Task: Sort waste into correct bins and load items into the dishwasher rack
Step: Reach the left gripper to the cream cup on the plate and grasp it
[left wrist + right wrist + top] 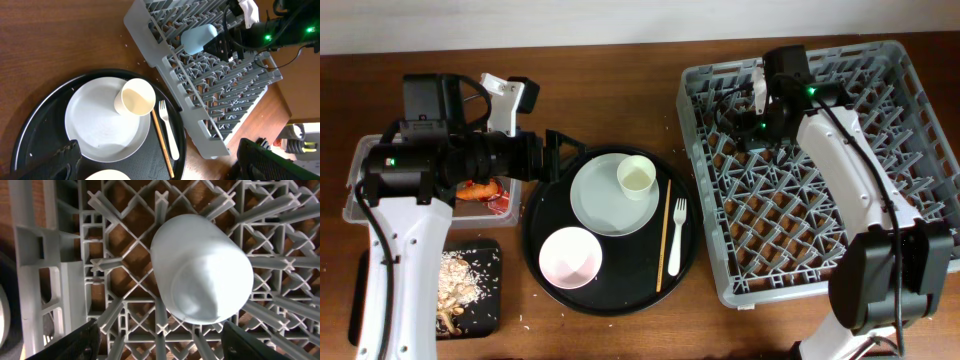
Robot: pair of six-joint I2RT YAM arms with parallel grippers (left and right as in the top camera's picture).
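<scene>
My left gripper lowers over the pale plate toward the cream cup next, onto the cup's rim by the plate's middle, since the cup's opening faces up.
The light-blue cup stands upside down in the far left part of the grey dishwasher rack; it also shows in the left wrist view. My right gripper is open just above it, its fingers apart from the cup. My left gripper is open and empty over the left rim of the round black tray. On that tray are the pale plate with the cream cup on it, the pinkish-white bowl, the white fork and the chopstick. No tissue shows.
The clear tub at the left holds the carrot and the red wrapper, partly under my left arm. The shallow black tray at the front left holds the food scraps. A few crumbs lie on the wooden table.
</scene>
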